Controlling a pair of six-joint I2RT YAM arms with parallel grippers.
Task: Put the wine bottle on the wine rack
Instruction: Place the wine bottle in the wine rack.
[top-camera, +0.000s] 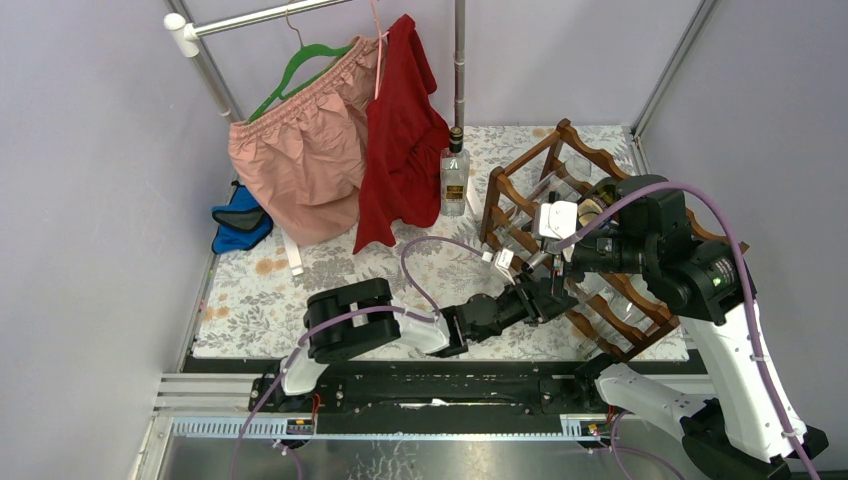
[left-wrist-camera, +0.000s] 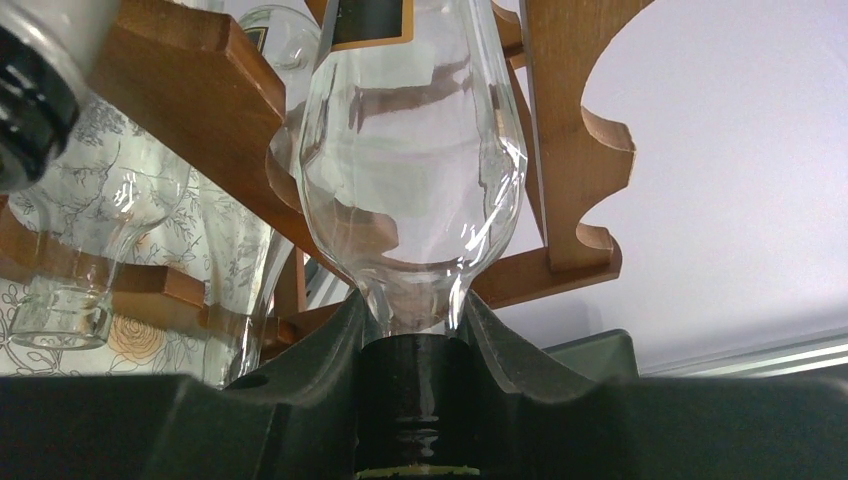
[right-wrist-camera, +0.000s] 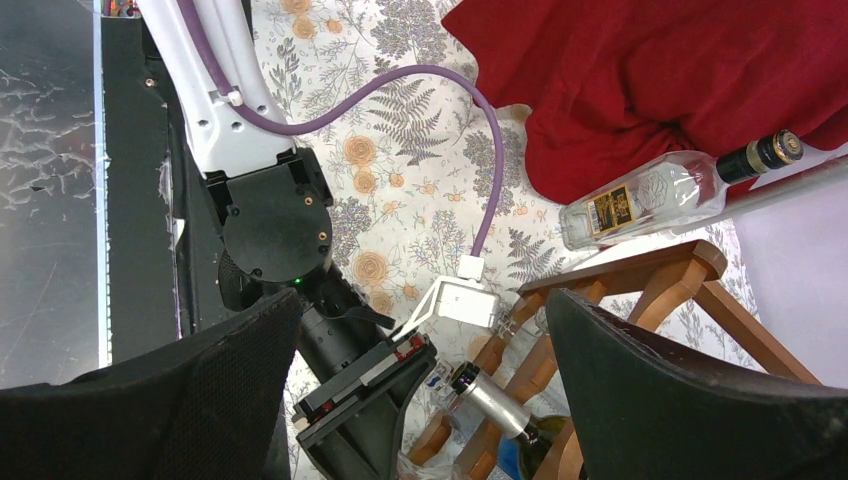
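Note:
The rack's scalloped notch (left-wrist-camera: 290, 188) lies to my left gripper's right in the top view, so I need to push the bottle deeper that way, its shoulder still outside, and release.
The wine bottle (left-wrist-camera: 410, 150) is clear glass with a black cap. My left gripper (left-wrist-camera: 412, 345) is shut on its neck, one dark finger (left-wrist-camera: 320, 350) on each side. The bottle's body points up into the reddish-brown wooden wine rack (left-wrist-camera: 580, 150), between its scalloped rails. In the top view the left gripper (top-camera: 540, 295) reaches to the rack's (top-camera: 530, 155) near left side. My right gripper (right-wrist-camera: 420, 300) hangs open above the rack (right-wrist-camera: 640, 275) and the left gripper (right-wrist-camera: 370, 390), holding nothing.
A dark bottle with a silver foil neck (right-wrist-camera: 490, 400) lies in the rack. Another clear bottle (top-camera: 455, 178) stands left of the rack beside a hanging red cloth (top-camera: 400, 140). Pink shorts (top-camera: 300, 160) hang from a rail; a blue item (top-camera: 240, 220) lies far left.

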